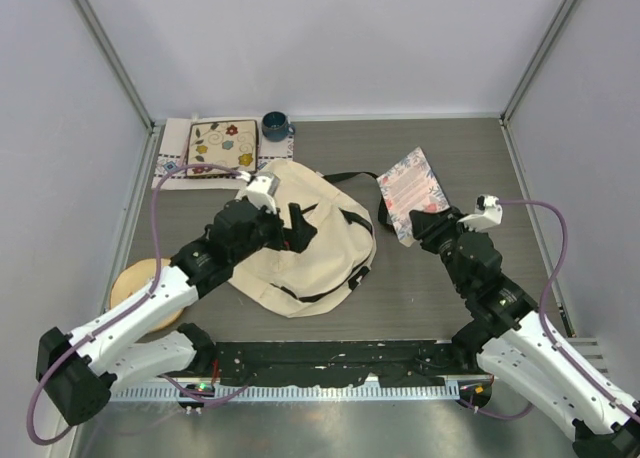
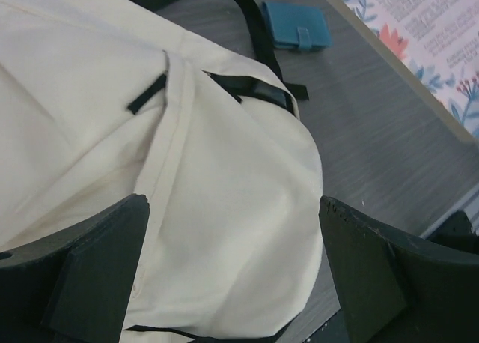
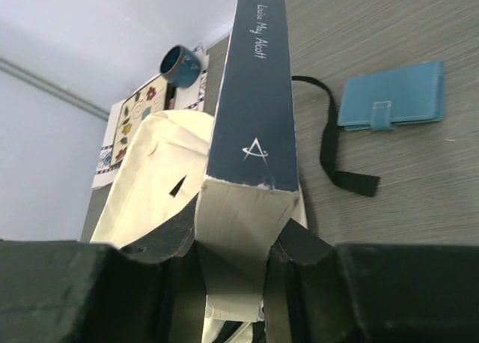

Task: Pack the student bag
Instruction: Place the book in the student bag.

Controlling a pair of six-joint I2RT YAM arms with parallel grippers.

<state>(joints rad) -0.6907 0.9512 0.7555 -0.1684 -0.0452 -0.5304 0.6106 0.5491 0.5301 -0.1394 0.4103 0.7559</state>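
Observation:
My left gripper moves to the right in the top view and down onto the bag's cream edge by the black tabs next. The bag (image 1: pixel 310 240) still lies closed.
The student bag (image 1: pixel 310 240), cream fabric with black straps, lies flat mid-table; it fills the left wrist view (image 2: pixel 187 156) and shows behind the book in the right wrist view (image 3: pixel 153 178). My left gripper (image 1: pixel 298 228) hovers just over the bag's middle, jaws wide open and empty (image 2: pixel 233 246). My right gripper (image 1: pixel 428 226) is shut on a book (image 1: pixel 410 190) with a floral cover and a dark blue spine (image 3: pixel 254 96). It holds the book by one end, just right of the bag. The book also shows in the left wrist view (image 2: pixel 426 36).
A teal wallet (image 3: pixel 393 96) lies on the table beside a loose black strap (image 3: pixel 329 133), between bag and book; it also shows in the left wrist view (image 2: pixel 297 26). A flower-patterned pad (image 1: pixel 222 146) on white cloth and a blue mug (image 1: pixel 276 127) sit back left. A round wooden disc (image 1: pixel 140 293) lies left.

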